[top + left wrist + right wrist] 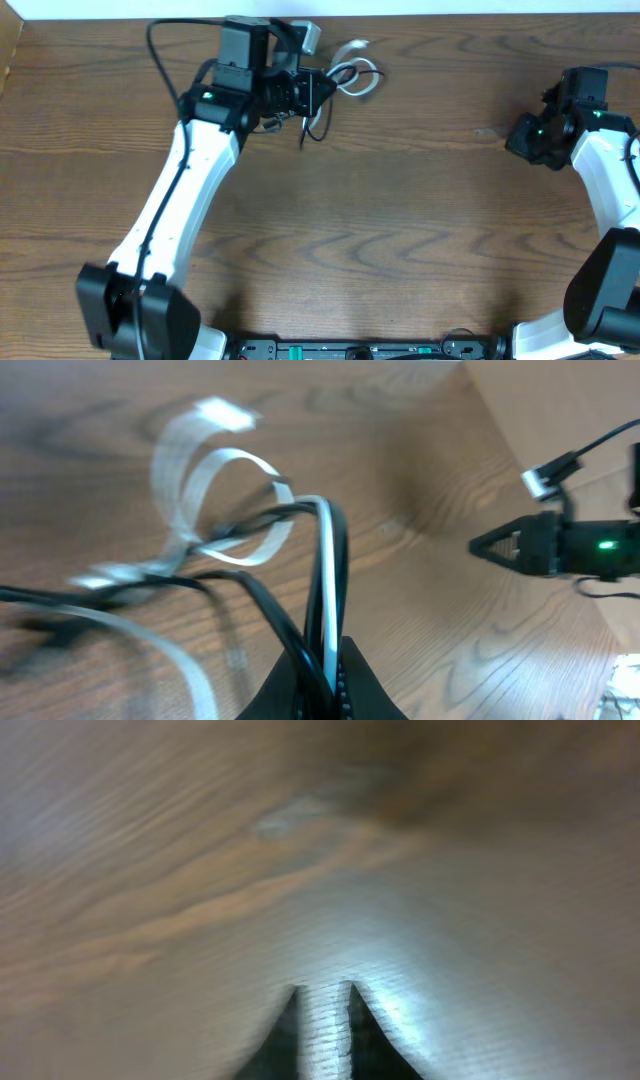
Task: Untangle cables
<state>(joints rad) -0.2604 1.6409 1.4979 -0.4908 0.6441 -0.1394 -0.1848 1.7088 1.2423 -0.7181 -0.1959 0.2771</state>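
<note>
Black and white cords are clumped together, so my left gripper will next go left in the overhead view, then back over bare wood to let them go.
The cables (350, 76) hang tangled from my left gripper over the far middle-left of the table: a white one looping and black ones trailing toward the front (312, 128). My left gripper (326, 88) is shut on the bundle. The left wrist view shows two black cords and a white one (327, 575) pinched between its fingers (326, 685), with a white flat loop (180, 470) and plug end (224, 413) beyond. My right gripper (524, 138) is far off at the right, empty, low over the wood; its fingers (323, 1012) show only a narrow gap.
The wooden table (400, 230) reaches a pale far edge (450, 8). The left arm's thick black wire (160, 50) arcs behind its wrist. The right arm (560, 546) shows in the left wrist view, with a green light.
</note>
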